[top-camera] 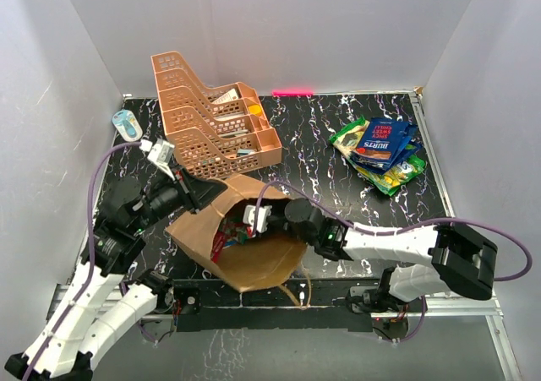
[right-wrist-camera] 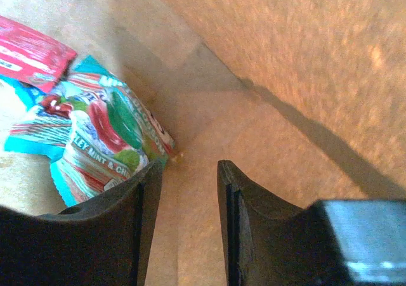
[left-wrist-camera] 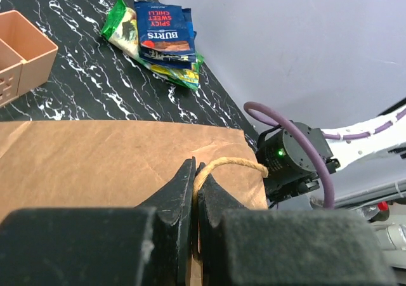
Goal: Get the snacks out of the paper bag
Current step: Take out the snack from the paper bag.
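Next, my right gripper needs to shift left in the wrist view, then down onto the green snack packet's near edge (right-wrist-camera: 143,141), since it lies beside the fingertips.
The brown paper bag (top-camera: 254,263) lies on its side at the table's near middle, its mouth facing right. My left gripper (left-wrist-camera: 195,172) is shut on the bag's twine handle (left-wrist-camera: 231,163) at the top edge of the bag (left-wrist-camera: 95,159). My right gripper (right-wrist-camera: 188,165) is inside the bag (right-wrist-camera: 285,77), open, with nothing between its fingers. Just left of its fingertips lie a green, red and blue snack packet (right-wrist-camera: 101,140) and a red one (right-wrist-camera: 28,58). More snacks (top-camera: 382,151), a blue chip bag on green ones, lie piled at the right back.
An orange mesh tiered tray rack (top-camera: 211,123) stands just behind the bag. A small white and blue object (top-camera: 127,126) sits at the far left edge. The bag's other twine handle (top-camera: 300,294) hangs over the near table edge. White walls enclose the table.
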You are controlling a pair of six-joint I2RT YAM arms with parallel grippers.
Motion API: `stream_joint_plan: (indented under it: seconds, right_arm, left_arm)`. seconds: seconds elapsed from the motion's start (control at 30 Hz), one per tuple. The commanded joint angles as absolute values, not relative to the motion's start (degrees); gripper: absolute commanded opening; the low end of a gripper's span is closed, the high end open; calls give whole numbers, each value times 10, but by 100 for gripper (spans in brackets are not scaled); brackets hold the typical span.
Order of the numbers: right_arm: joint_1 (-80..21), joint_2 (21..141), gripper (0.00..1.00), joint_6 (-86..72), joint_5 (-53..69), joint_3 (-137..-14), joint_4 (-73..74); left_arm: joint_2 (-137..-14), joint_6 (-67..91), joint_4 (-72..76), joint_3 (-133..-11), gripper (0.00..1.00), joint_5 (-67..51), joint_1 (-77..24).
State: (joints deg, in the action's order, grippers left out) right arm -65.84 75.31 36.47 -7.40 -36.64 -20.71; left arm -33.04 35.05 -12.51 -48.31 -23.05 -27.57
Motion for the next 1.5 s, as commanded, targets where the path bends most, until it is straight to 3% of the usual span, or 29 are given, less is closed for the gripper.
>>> stream_joint_plan:
  seconds: [0.0,0.23,0.53,0.83,1.03,1.13,1.33,1.47]
  right_arm:
    - [-587,761,44,432,58,-390,-192]
    - [-579,777,64,539,238,-459,8]
    - [-580,814,70,583,281,-530,152]
    - [-584,894,69,593,166,-527,27]
    - [-585,964,55,587,106,-585,9]
    - [-584,975,41,582,96,-600,3]
    - [-585,931,15,559,134,-592,2]
    - [-584,881,8,546,164,-567,2]
  left_arm:
    - [-381,358,-36,-497,0,-218,-276]
    - [-372,323,-80,-519,0,-201,-277]
    - [-352,319,-94,-504,0,-192,-277]
    - [-348,313,-100,-521,0,-197,-277]
    - [-331,299,-135,-523,0,-183,-277]
    - [-317,298,-150,-518,0,-174,-277]
    - [-297,297,-177,-507,0,-152,-277]
    - [-295,300,-184,-507,0,-129,-277]
